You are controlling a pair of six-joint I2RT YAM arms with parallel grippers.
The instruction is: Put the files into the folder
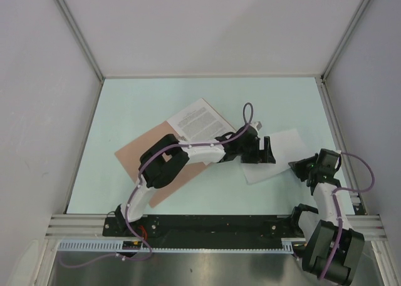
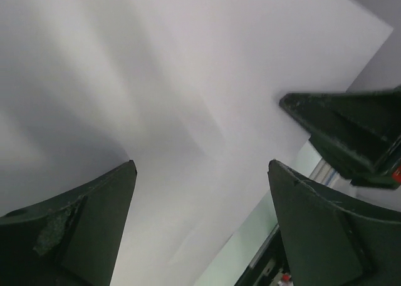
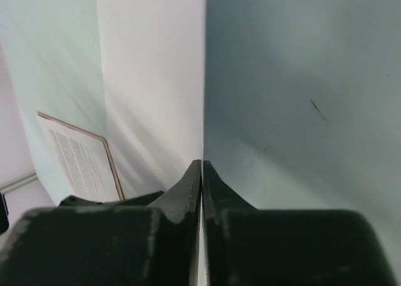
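The left gripper turns and draws back next onto the plain sheet's near edge, which lies back of it. Its fingers span mostly the sheet's flat side.
The salmon folder lies flat at the left centre, partly under my left arm. The printed sheet rests on its far corner and also shows in the right wrist view. The plain white sheet lies right of centre. My left gripper is open over that sheet's left part, and the sheet fills the left wrist view between the spread fingers. My right gripper is shut on the plain sheet's near right edge. The thin sheet runs between its closed jaws.
The pale green table is walled by grey panels with metal posts at the back and sides. A black rail runs along the near edge by the arm bases. My right gripper's fingers show in the left wrist view.
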